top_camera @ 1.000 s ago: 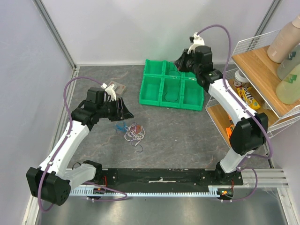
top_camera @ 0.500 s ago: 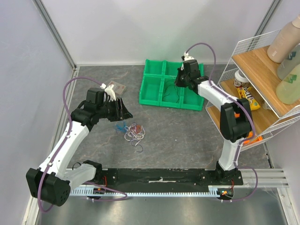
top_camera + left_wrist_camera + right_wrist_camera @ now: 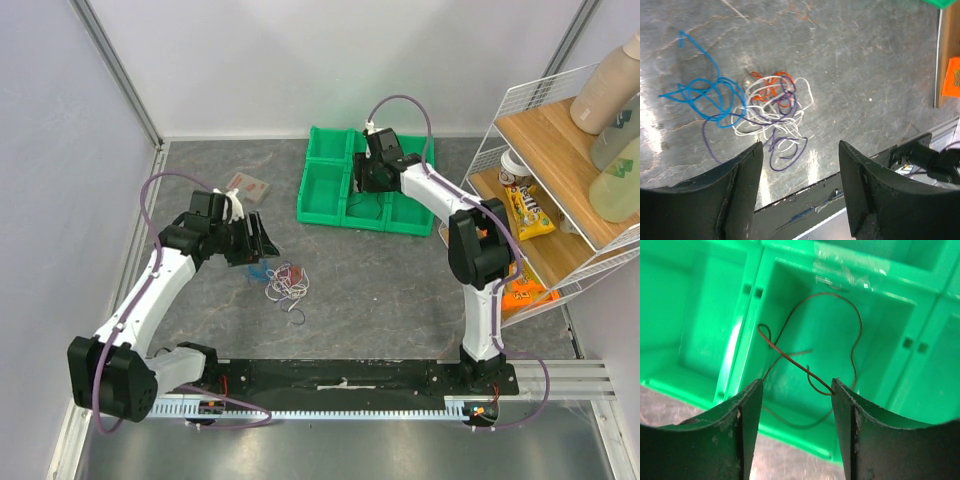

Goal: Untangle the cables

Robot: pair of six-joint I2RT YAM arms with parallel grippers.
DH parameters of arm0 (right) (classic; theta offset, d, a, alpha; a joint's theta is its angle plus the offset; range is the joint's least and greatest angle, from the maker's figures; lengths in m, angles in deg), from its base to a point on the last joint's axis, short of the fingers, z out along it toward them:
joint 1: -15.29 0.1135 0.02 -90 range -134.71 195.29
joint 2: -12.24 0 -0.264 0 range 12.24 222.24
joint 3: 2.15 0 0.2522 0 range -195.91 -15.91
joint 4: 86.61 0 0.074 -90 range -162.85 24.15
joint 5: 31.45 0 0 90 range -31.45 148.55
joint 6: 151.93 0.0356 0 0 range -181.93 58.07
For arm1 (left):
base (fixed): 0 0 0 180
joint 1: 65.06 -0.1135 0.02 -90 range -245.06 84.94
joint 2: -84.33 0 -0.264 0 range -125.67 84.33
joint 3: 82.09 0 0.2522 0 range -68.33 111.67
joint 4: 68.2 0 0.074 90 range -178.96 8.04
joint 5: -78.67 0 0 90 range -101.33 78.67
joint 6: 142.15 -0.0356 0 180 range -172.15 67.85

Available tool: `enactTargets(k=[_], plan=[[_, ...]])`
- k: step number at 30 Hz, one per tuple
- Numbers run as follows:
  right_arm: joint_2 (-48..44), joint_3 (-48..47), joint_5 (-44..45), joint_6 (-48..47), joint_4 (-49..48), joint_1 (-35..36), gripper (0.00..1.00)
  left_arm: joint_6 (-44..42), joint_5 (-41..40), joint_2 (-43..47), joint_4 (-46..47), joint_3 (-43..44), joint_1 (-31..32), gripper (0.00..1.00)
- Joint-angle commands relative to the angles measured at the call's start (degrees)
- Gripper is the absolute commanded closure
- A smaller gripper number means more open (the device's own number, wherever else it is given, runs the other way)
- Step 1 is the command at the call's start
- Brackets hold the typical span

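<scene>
Next, my open left gripper comes down onto the edge of the blue cable's loop beside the white cables, since the blue cable lies mostly clear of the knot.
The cables (image 3: 284, 280) lie tangled on the grey table, left of centre. In the left wrist view a blue cable (image 3: 704, 95) loops on the left, joined to a knot of white, red-orange and dark purple cables (image 3: 774, 107). My left gripper (image 3: 262, 238) (image 3: 800, 146) hovers open just behind and left of the knot, with nothing between its fingers. My right gripper (image 3: 359, 184) (image 3: 796, 383) hangs open over a front compartment of the green bin (image 3: 325, 190). A thin brown-red cable (image 3: 790, 357) lies in that compartment (image 3: 875, 325), one loop touching the right fingertip (image 3: 837, 390).
A wire shelf (image 3: 560, 150) with bottles and snack packs stands at the right edge, close to the right arm. A small flat card (image 3: 246, 185) lies behind the left gripper. The black rail (image 3: 340, 380) runs along the table's near edge. Grey walls close in the left and back.
The right arm came almost straight down over the green bin and its jaws opened from shut. The left gripper opened wider and shifted slightly left.
</scene>
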Motion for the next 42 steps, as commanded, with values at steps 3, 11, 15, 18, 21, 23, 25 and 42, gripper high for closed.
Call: enactTargets(k=[3, 11, 15, 18, 21, 23, 25, 42], plan=[[-14.82, 6.43, 0.1, -3.14, 6.74, 5.57, 0.3, 3.29, -1.42, -2.73, 3.02, -3.12, -4.94, 0.31], [-23.27, 24.38, -1.93, 0.73, 3.31, 13.49, 0.25, 5.75, 7.73, -14.59, 9.7, -4.54, -7.67, 0.31], [-25.91, 25.61, -12.52, -3.04, 0.33, 13.93, 0.25, 4.79, 7.38, -18.54, 10.41, -3.75, -7.67, 0.38], [-24.52, 25.71, -22.57, -4.72, -2.22, 16.64, 0.27, 4.61, 10.27, -20.57, 11.9, -3.39, -7.76, 0.61], [-22.06, 26.14, -25.75, -1.84, -5.73, 20.34, 0.3, 4.26, 12.47, -22.33, 10.95, -2.52, -7.59, 0.83], [-20.56, 27.98, -26.28, 2.02, -10.65, 22.1, 0.31, 3.99, 12.13, -20.06, 9.88, -3.04, -7.67, 0.93], [-18.28, 28.43, -26.72, 4.41, -13.38, 22.89, 0.34, 3.47, 10.46, -16.03, 8.57, -4.27, -7.58, 0.98], [-9.48, 26.23, -14.77, 4.42, -11.38, 24.92, 0.9, 4.78, 1.96, 4.38, -5.47, 9.32, -7.67, 0.98]])
